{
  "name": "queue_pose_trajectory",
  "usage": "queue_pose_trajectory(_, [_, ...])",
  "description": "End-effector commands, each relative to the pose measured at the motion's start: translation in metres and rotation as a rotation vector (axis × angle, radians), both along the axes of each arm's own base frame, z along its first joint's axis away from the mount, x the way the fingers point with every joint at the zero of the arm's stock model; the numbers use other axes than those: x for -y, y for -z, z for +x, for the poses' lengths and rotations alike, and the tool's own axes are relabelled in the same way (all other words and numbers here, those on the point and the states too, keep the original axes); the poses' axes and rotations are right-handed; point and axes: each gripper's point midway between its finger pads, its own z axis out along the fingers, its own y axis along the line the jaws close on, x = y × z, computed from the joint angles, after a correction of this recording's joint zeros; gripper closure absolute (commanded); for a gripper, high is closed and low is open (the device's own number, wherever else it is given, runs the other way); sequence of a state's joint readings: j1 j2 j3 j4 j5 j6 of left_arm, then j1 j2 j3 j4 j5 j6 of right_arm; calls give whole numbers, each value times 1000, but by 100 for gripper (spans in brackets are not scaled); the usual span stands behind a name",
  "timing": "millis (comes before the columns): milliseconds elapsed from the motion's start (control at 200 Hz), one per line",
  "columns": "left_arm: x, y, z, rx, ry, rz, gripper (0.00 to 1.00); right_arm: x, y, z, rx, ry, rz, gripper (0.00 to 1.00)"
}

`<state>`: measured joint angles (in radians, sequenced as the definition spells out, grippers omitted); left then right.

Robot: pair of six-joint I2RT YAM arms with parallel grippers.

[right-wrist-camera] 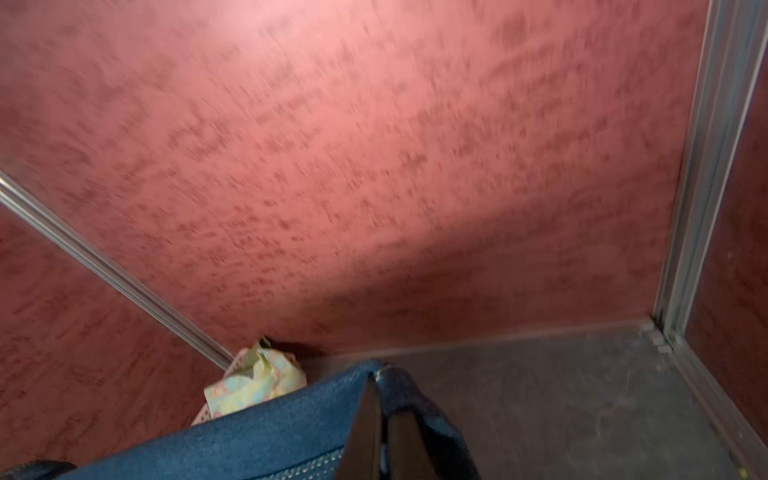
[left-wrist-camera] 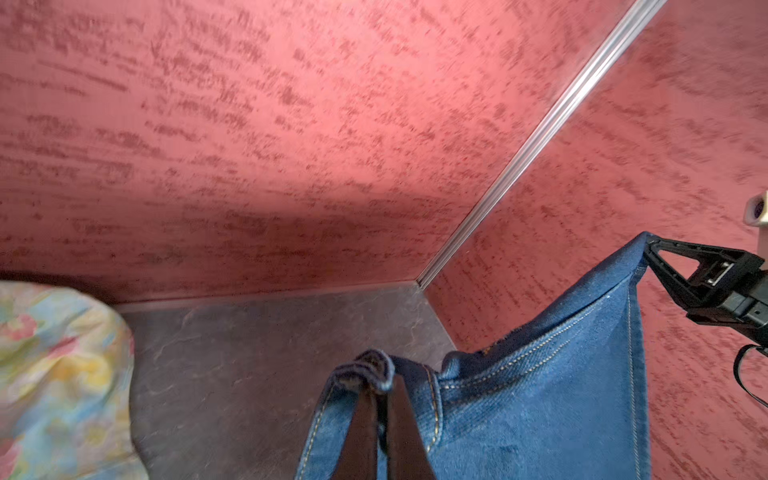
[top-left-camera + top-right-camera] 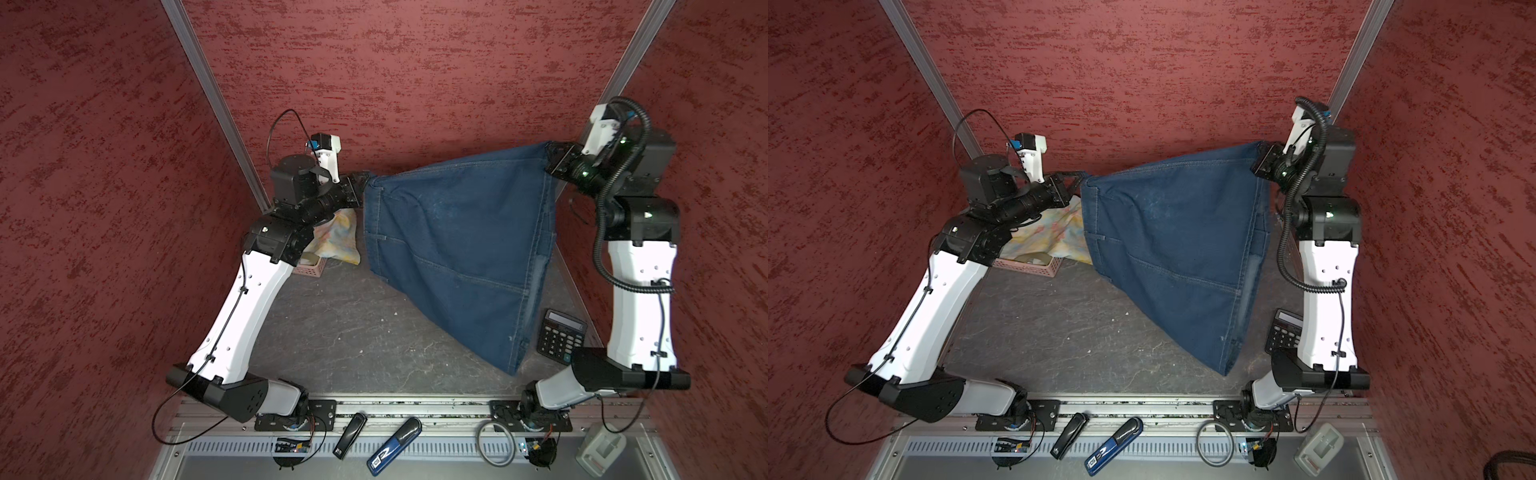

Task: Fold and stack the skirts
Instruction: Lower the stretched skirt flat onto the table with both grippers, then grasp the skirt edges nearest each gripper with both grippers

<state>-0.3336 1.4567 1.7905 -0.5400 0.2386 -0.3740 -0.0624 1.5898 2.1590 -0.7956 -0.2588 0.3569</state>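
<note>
The skirt hangs spread between both grippers, so my right gripper will move down and back, then let go of the skirt's corner while still well above the tabletop, and the corner will drop beside the calculator.
A dark blue denim skirt (image 3: 457, 249) (image 3: 1175, 257) hangs spread in the air between my two grippers, its lower corner reaching down toward the table's front right. My left gripper (image 3: 360, 179) (image 3: 1077, 179) (image 2: 380, 386) is shut on one waistband corner. My right gripper (image 3: 550, 151) (image 3: 1260, 151) (image 1: 380, 382) is shut on the opposite top corner, held higher and near the right wall. The pastel flowered skirt (image 3: 336, 237) (image 3: 1054, 232) (image 2: 54, 374) (image 1: 253, 382) lies crumpled over a pink basket (image 3: 309, 270) (image 3: 1034, 266) at the back left, partly under my left arm. A bit of olive cloth (image 3: 1030, 258) shows inside the basket.
A black calculator (image 3: 561, 336) (image 3: 1283, 332) lies at the table's right edge, beside the skirt's hanging corner. Red textured walls close in the back and both sides. On the front rail lie a black stapler (image 3: 351, 434), a blue stapler (image 3: 395, 446) and a cable loop (image 3: 494, 442).
</note>
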Motion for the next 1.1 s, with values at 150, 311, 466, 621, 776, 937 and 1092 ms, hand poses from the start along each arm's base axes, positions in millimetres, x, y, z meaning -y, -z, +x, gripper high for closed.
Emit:
queue_pose_trajectory(150, [-10,24,30,-52,-37,21,100,13,-6,36,41,25,-21,100])
queue_pose_trajectory(311, [-13,23,28,-32,-42,4,100,5,-22,36,53,-22,-22,100])
queue_pose_trajectory(466, [-19,63,12,-74,-62,-31,100,-6,12,5,21,-54,-22,100])
queue_pose_trajectory(621, [-15,175,-18,-200,-111,-38,100,-17,120,-49,-73,-88,52,100])
queue_pose_trajectory(776, [-14,256,-55,-258,-117,6,38,-29,218,-94,-205,-116,123,73])
queue_pose_trajectory(937, [-24,242,-61,-191,-135,46,10,-23,234,-107,-248,-74,101,25])
queue_pose_trajectory(1092, [-18,216,-48,-145,-129,70,10,-10,215,-103,-219,-11,43,16])
